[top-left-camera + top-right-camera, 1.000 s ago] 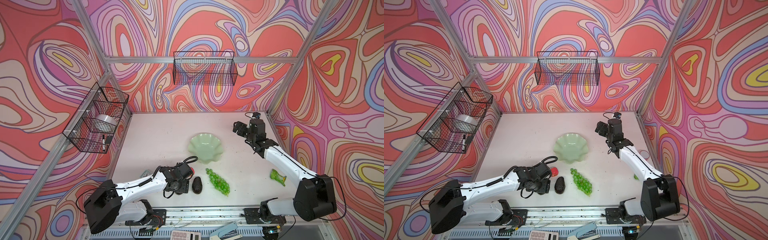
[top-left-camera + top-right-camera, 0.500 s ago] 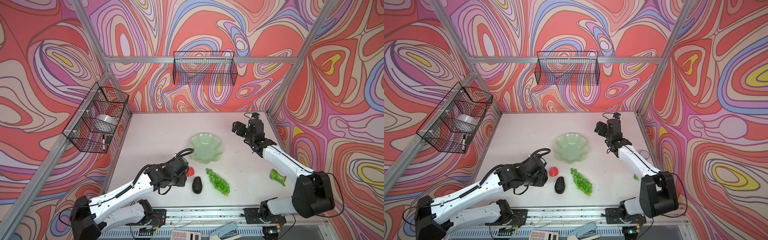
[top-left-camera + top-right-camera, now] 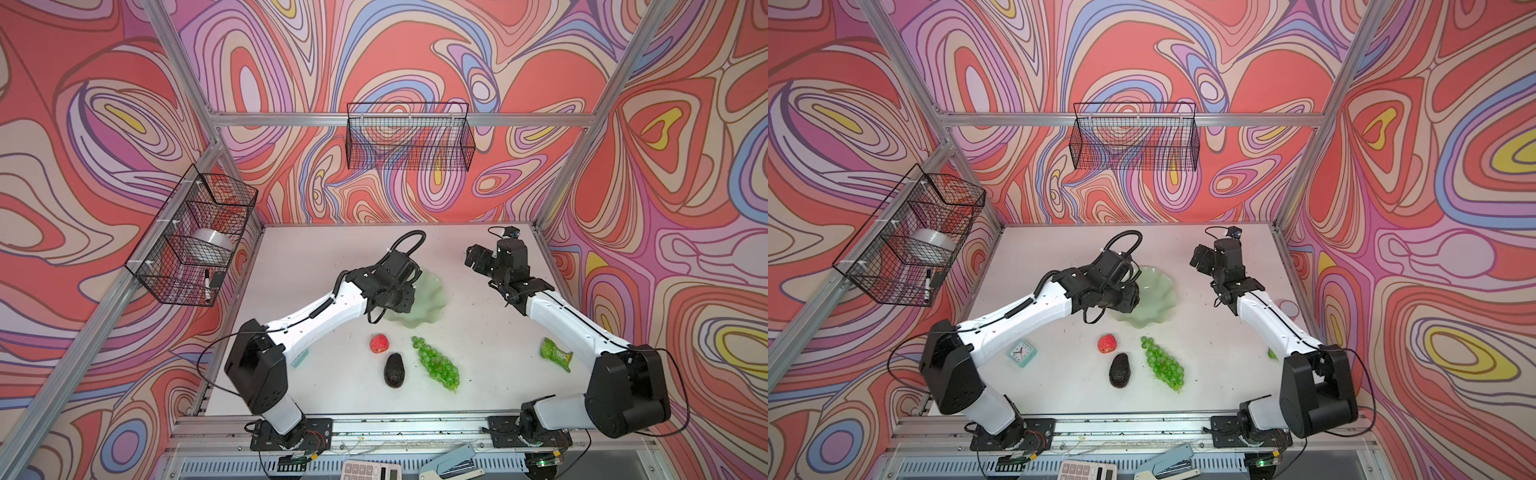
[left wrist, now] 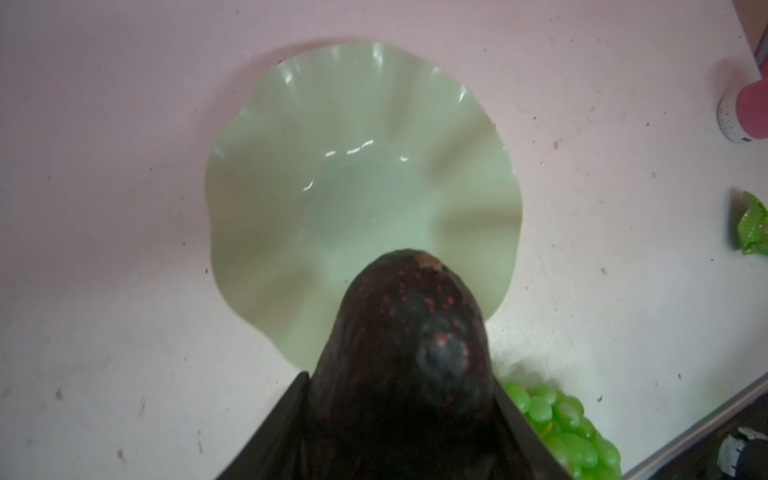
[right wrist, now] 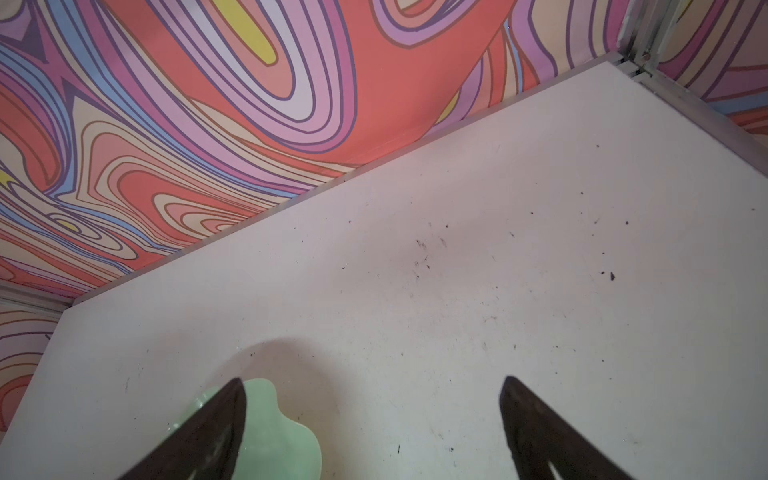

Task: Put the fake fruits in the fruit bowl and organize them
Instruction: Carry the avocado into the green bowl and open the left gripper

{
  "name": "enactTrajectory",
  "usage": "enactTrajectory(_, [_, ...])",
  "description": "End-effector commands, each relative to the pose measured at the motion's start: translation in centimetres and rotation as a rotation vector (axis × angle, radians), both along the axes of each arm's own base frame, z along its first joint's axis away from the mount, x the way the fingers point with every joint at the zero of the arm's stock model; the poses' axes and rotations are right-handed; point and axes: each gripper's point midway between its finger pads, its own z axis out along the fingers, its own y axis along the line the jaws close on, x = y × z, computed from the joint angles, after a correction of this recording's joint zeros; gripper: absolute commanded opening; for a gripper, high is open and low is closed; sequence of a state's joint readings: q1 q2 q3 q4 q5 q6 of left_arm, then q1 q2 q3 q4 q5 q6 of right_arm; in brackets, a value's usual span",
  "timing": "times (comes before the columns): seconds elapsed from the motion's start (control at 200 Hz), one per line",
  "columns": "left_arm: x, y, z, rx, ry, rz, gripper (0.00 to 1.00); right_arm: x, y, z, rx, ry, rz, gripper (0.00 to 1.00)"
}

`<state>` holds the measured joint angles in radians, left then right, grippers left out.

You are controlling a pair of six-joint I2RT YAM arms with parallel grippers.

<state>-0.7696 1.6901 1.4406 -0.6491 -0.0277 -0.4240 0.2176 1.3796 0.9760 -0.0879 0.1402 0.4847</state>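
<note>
I should move my left gripper and the avocado farther outward, over the empty bottom of the bowl below. Then I should lower it deep inside the bowl before I release the avocado.
In the left wrist view my left gripper is shut on a dark, bumpy avocado, held over the near rim of the pale green fruit bowl. Nothing lies in the bowl. In both top views that gripper covers the left part of the bowl. A red strawberry, a second avocado and green grapes lie on the table in front of the bowl. My right gripper hangs open and empty to the right of the bowl.
A green packet lies by the right arm, and a pink-and-white cylinder stands near the right wall. A small mint clock sits under the left arm. Black wire baskets hang on the back and left walls.
My left gripper has shut on an avocado near the table's front, risen and moved back to the bowl. The clock under the arm has come into view. The right arm has barely moved.
</note>
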Motion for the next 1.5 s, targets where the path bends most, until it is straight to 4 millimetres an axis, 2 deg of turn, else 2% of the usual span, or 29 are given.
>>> enactTrajectory(0.0, [2.2, -1.2, -1.2, 0.017, 0.012, -0.045, 0.5, -1.2, -0.6, 2.4, -0.039, -0.031, -0.008, 0.98])
enactTrajectory(0.235, [4.8, -3.4, -5.7, 0.049, 0.093, -0.04, 0.49, -2.7, -1.1, 4.4, -0.059, -0.056, -0.006, 0.98])
enactTrajectory(0.366, [5.8, -3.5, -7.8, 0.099, 0.112, -0.01, 0.49, -3.2, -1.0, 4.8, -0.045, -0.063, 0.001, 0.98])
enactTrajectory(0.826, [7.1, -2.7, -11.7, 0.18, 0.141, 0.086, 0.52, -3.8, -0.8, 5.1, -0.025, -0.067, 0.013, 0.98])
enactTrajectory(0.991, [7.1, -2.8, -12.5, 0.181, 0.159, 0.097, 0.54, -4.0, -0.8, 5.3, -0.025, -0.069, 0.014, 0.98])
enactTrajectory(1.212, [6.9, -2.8, -12.8, 0.175, 0.178, 0.105, 0.67, -4.2, -0.9, 6.1, -0.024, -0.079, 0.015, 0.98])
enactTrajectory(1.357, [7.0, -2.8, -11.9, 0.16, 0.166, 0.112, 0.73, -4.3, -0.9, 7.3, -0.031, -0.101, 0.018, 0.98])
enactTrajectory(1.497, [7.2, -2.6, -9.9, 0.135, 0.129, 0.121, 0.79, -4.5, -1.0, 8.0, -0.036, -0.105, 0.019, 0.98])
